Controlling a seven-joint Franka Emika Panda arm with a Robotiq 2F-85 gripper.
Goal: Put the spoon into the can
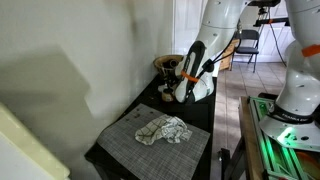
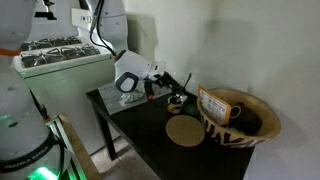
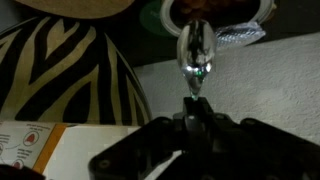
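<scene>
I will tilt my gripper and ease the spoon's shiny tip down into the can's dark opening (image 2: pixel 177 98) (image 3: pixel 218 11) to let go of the spoon, because the spoon's tip only reaches the can's rim.
My gripper (image 3: pixel 195 112) is shut on the handle of a metal spoon (image 3: pixel 195 50), whose shiny bowl points away from the wrist camera. Just past the spoon's tip, at the top of the wrist view, is the can (image 3: pixel 216 14), with a pale rim and a dark inside. In an exterior view the gripper (image 2: pixel 165 85) hovers low over the black table, with the can (image 2: pixel 177 98) right below its tip. In an exterior view the gripper (image 1: pixel 185 82) is at the table's far end.
A zebra-striped bowl (image 2: pixel 240 120) stands next to the can and also shows in the wrist view (image 3: pixel 70 75). A round cork coaster (image 2: pixel 185 131) lies before it. A grey placemat (image 1: pixel 155 140) with a crumpled cloth (image 1: pixel 165 129) covers the table's near end. The wall runs alongside.
</scene>
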